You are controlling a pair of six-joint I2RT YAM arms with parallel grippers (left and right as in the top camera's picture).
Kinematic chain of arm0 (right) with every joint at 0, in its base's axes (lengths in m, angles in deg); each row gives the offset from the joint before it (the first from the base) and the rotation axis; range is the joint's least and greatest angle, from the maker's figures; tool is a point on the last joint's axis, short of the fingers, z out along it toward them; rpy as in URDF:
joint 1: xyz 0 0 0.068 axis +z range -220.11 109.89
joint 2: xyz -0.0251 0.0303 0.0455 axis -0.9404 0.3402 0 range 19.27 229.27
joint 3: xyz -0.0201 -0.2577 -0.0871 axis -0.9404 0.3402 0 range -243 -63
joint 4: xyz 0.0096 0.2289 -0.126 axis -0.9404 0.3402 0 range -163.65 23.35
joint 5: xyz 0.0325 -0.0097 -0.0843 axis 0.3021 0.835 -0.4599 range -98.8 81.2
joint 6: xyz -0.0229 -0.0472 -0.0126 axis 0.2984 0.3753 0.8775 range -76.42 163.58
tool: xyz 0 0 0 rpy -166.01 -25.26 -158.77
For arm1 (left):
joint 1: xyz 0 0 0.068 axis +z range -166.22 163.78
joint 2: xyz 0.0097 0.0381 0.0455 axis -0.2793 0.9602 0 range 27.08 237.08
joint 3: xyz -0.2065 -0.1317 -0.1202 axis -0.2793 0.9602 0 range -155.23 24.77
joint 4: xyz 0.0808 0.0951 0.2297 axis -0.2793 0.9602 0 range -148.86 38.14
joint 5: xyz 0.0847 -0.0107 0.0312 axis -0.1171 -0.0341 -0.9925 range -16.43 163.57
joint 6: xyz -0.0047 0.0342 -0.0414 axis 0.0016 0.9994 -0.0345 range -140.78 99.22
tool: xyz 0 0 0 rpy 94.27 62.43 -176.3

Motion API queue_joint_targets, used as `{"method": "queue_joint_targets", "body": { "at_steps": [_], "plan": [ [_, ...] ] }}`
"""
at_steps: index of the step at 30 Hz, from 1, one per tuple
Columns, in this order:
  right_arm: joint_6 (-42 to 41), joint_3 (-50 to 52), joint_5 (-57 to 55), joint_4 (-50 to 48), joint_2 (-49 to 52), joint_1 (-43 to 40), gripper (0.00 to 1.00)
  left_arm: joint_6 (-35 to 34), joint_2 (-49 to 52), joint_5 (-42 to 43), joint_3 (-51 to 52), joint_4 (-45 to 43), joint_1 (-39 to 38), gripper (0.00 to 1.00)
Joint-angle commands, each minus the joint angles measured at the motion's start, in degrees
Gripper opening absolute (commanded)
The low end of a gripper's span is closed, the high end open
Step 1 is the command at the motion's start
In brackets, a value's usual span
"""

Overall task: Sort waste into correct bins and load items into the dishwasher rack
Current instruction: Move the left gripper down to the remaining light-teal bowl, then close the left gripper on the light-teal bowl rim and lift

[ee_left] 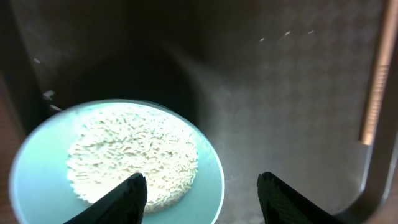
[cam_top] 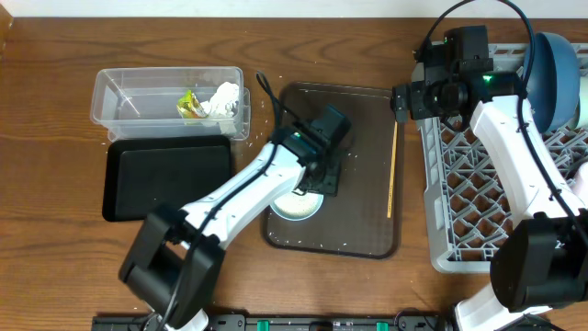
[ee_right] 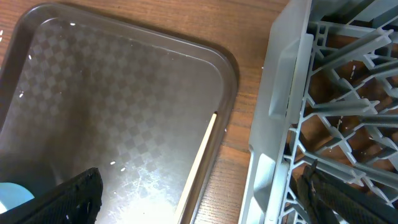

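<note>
Next, my left gripper lowers onto the pale mint bowl's rim on the chopstick side and closes, since that rim already lies between my open fingers.
A pale mint bowl [cam_top: 296,206] holding a heap of white rice [ee_left: 134,155] sits on the brown serving tray [cam_top: 358,230]. My left gripper [cam_top: 319,175] hovers over it, open, with the bowl's right rim [ee_left: 214,180] between its fingers [ee_left: 202,190]. The wooden chopstick [cam_top: 392,170] lies along the tray's right edge and also shows in the right wrist view [ee_right: 199,162]. My right gripper [cam_top: 413,97] is open and empty [ee_right: 205,199] above the gap between tray and grey dishwasher rack [cam_top: 441,184]. The dark-blue bowl [cam_top: 556,64] stands in the rack. The clear tub [cam_top: 119,97] holds a white napkin [cam_top: 223,97] and the yellow-green wrapper [cam_top: 191,106].
The shallow black tray [cam_top: 165,179] lies in front of the clear tub. Loose rice grains dot the tray and the table near the tub. The rack's wall [ee_right: 280,93] rises close on the right of my right gripper. The cup is partly in view.
</note>
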Motion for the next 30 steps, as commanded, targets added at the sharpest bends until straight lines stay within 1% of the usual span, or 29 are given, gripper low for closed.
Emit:
{"method": "queue_joint_targets", "body": {
  "at_steps": [1, 8, 10, 12, 15, 21, 24, 30],
  "plan": [
    [-1.0, -0.1, -0.4, 0.2, 0.0, 0.3, 0.99, -2.6, 1.6, -2.0, 0.7, 0.0, -0.2, 0.59],
    [-1.0, -0.1, -0.4, 0.3, 0.0, 0.3, 0.99, -3.0, 4.1, -1.9, 0.7, -0.4, -0.2, 0.59],
    [-1.0, -0.1, -0.4, 0.5, 0.0, 0.3, 0.99, -4.8, 4.7, -1.9, 0.7, -0.5, -0.2, 0.58],
    [-1.0, -0.1, -0.4, 0.5, 0.0, 0.3, 0.99, -6.6, 5.2, -1.9, 0.7, -0.8, -0.2, 0.54],
    [-1.0, -0.1, -0.4, 0.5, 0.0, 0.3, 0.99, -8.0, 5.7, -1.9, 0.7, -1.0, -0.3, 0.52],
    [-1.0, -0.1, -0.4, 0.5, 0.0, 0.3, 0.99, -8.1, 6.7, -1.9, 0.7, -1.9, -1.6, 0.52],
    [-1.0, -0.1, -0.4, 0.7, 0.0, 0.3, 0.99, -8.1, 7.0, -1.9, 0.7, -2.0, -2.1, 0.38],
    [-1.0, -0.1, -0.4, 0.7, 0.0, 0.3, 0.99, -8.1, 7.0, -1.9, 0.7, -2.0, -2.1, 0.25]
  ]
}}
